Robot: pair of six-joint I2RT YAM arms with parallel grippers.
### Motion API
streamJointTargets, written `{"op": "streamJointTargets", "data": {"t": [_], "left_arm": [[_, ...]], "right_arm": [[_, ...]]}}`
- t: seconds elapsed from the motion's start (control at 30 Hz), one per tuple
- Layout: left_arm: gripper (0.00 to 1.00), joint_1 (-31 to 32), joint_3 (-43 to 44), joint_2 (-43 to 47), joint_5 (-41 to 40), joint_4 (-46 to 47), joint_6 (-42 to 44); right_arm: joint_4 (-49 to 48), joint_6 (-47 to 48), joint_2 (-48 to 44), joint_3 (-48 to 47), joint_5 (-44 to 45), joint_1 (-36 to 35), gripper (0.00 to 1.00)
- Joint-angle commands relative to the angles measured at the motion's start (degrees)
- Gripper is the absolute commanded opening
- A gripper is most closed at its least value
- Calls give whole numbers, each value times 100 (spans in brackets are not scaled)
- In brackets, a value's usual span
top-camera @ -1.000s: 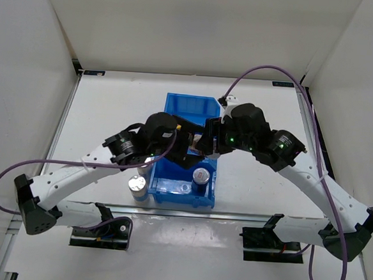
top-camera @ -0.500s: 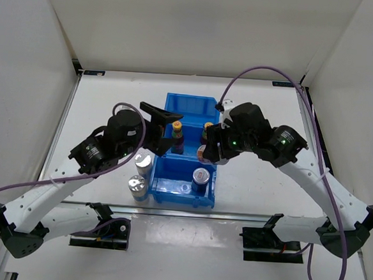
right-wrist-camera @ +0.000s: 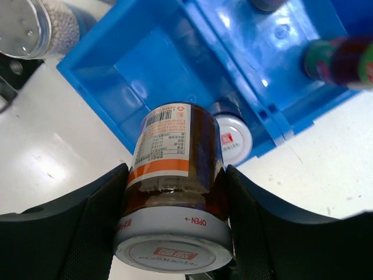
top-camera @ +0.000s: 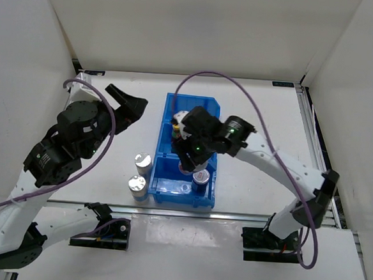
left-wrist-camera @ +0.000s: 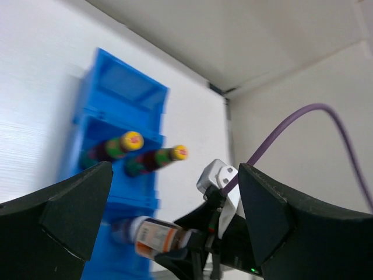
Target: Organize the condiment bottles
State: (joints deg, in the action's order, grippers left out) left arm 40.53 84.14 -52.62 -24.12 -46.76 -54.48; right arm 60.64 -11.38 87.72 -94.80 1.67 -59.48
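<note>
My right gripper will lower the brown shaker into the near part of the bin, toward the side of the silver-capped shakers, because the bottom of the bin is free beside the standing white-topped shaker.
A stubby brown shaker [right-wrist-camera: 175, 175] with a white, red-marked cap is clamped in my right gripper [right-wrist-camera: 175, 175], which is shut on it. It hangs over the near end of the blue bin [top-camera: 189, 100]; the left wrist view shows the same shaker [left-wrist-camera: 152, 233]. Another white-topped shaker [top-camera: 200, 177] stands in the near compartment. Two slim yellow-capped bottles [left-wrist-camera: 116, 146] [left-wrist-camera: 154, 158] are in the middle compartment. Two plain silver-capped shakers [top-camera: 143, 162] [top-camera: 137, 185] stand on the table left of the bin. My left gripper [top-camera: 130, 104] is raised at the far left, open and empty.
The bin's far compartment [left-wrist-camera: 125, 87] has nothing in it. White walls close off the table on three sides. The right arm's purple cable [top-camera: 241, 92] arcs above the bin's far end.
My left gripper has drawn away from my right gripper above the bin and swung up to the far left, leaving the slim bottles inside. My right gripper carried its shaker from the bin's right edge to over the near compartment.
</note>
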Motion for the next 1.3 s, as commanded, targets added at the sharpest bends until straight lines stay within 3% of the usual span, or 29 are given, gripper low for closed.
{"op": "streamJointTargets", "data": {"t": [0.0,0.2,0.53,0.97,1.13,1.17,1.2,1.27], "left_arm": [[99,-37,173,94,-742,-781,1044],[99,-37,-108,621,-1182,-1116,1176],[99,-37,-723,1201,-1105,-2020,798],[99,-37,-1233,1456,-919,-2583,464],[99,-37,-1505,1746,-858,-2723,404],[99,-37,-1506,1746,-858,-2724,403],[99,-37,-1506,1746,-858,-2829,351],[99,-37,-1567,1746,-858,-2961,350]], "right_arm": [[97,241,429,-740,500,-431,0],[27,241,940,-724,667,-704,0],[-1290,241,940,787,361,-819,0],[-1179,698,2002,104,412,-819,0],[-976,698,2135,-29,379,-819,29],[-975,698,2135,-29,326,-819,37],[-906,698,2135,-90,325,-819,56],[-853,646,2004,-152,325,-819,66]]}}
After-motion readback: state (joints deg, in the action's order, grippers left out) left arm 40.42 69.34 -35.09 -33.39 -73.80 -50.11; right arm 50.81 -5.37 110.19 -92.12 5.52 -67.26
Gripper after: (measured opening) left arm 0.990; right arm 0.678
